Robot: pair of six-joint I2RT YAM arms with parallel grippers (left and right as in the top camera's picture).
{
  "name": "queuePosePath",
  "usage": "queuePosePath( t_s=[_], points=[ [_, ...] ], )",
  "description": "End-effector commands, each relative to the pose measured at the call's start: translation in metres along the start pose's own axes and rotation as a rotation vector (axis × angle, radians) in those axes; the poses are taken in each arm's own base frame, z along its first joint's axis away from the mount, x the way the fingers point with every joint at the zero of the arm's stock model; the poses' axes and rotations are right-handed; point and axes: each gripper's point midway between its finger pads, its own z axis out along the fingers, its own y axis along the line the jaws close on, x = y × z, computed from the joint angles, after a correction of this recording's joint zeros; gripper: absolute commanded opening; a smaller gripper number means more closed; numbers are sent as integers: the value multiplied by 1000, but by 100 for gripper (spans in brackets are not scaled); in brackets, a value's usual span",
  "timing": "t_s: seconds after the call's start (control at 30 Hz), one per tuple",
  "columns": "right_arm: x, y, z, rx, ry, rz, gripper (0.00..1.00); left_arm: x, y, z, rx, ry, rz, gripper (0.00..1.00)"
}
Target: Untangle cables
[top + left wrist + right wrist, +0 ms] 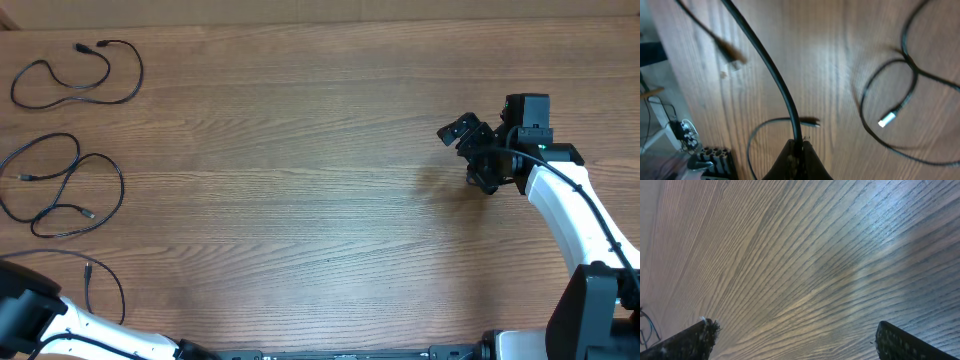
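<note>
My left gripper should next carry the black cable off the thin end it crosses, outward to the loop with the silver plug (64,222) (887,120), and release it there.
Three separate thin black cables lie at the table's left in the overhead view: a loop at the far left (75,75), a double loop in the middle (62,185) and a strand near the front (105,285). My left gripper (799,149) is shut on a black cable (771,70) that runs up and left from the jaws. Another cable with a silver plug (887,120) loops at the right of the left wrist view. A thin cable end (811,121) lies just ahead of the jaws. My right gripper (462,150) is open and empty over bare wood (795,330).
The left arm (25,312) sits at the front left corner, its jaws out of the overhead view. The table's front edge (670,85) is close to the left gripper, with a grey block (715,159) beyond it. The right arm (575,215) stretches along the right side.
</note>
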Motion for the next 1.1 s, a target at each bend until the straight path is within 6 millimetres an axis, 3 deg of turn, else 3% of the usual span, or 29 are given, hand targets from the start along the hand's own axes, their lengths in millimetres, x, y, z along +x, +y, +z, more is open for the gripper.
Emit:
queuePosePath(
  t_s=[0.0, 0.47, 0.67, 0.9, 1.07],
  points=[
    [-8, 7, -4, -10, -26, -10, 100, 11, -19, 3, 22, 21, 90, 4],
    [-8, 6, -4, -10, -26, -10, 100, 21, -38, 9, -13, -6, 192, 4],
    [-8, 7, -4, -10, -26, -10, 100, 41, -82, 3, 244, 71, 391, 4],
    [-8, 7, -4, -10, -26, -10, 100, 41, -90, 1, 285, 68, 419, 4],
    [-8, 7, -4, -10, -26, -10, 100, 52, -121, -13, 496, 86, 547, 4]
  ],
)
